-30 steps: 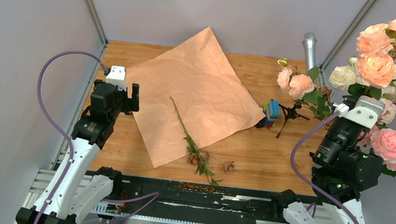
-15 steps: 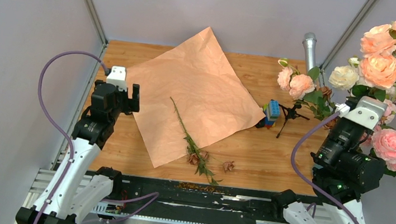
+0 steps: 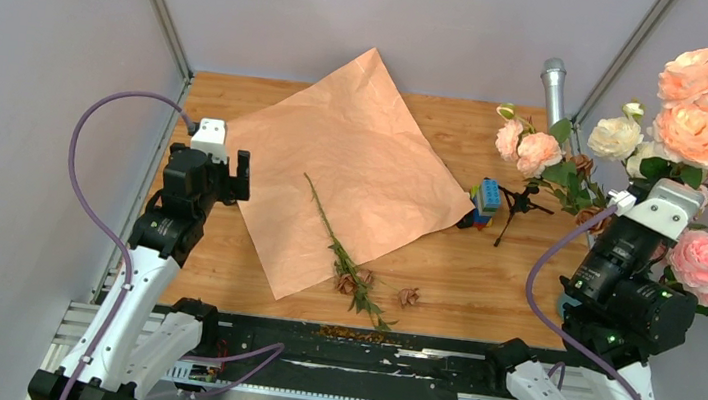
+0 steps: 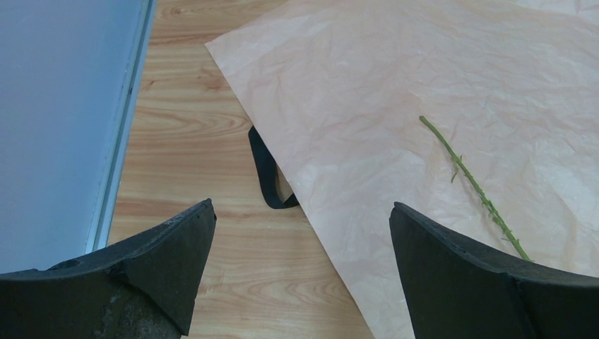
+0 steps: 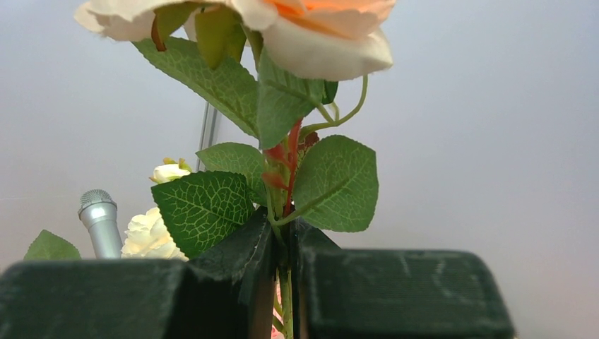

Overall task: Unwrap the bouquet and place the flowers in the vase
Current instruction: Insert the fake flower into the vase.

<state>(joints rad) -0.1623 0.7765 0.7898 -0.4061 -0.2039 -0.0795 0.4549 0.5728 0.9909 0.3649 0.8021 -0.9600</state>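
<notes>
The pink and cream roses stand below my right gripper, so I need to lower the green stem it is holding in among them next and let it go beside their blooms.
The tan kraft paper [image 3: 353, 170] lies unfolded and flat on the wooden table [image 3: 482, 275]. One thin green leafy stem [image 3: 339, 249] rests across it, and a black ribbon [image 4: 267, 176] pokes out from under its left edge. My left gripper [image 4: 302, 219] hangs open over that edge with nothing between its fingers. My right gripper [image 5: 282, 233] is raised at the far right, shut on a single green flower stem [image 5: 285, 212] with peach roses. The vase is out of view.
A silver microphone [image 3: 553, 87] stands at the back right near a black tripod [image 3: 515, 206]. A blue and yellow toy block [image 3: 484, 200] sits beside it. More pink roses [image 3: 527, 144] show near the microphone. Dried brown bits [image 3: 408, 296] lie near the front edge.
My right arm has moved to the right and a little up, carrying the single stem of peach roses with it. The left arm, paper and loose stem have not moved.
</notes>
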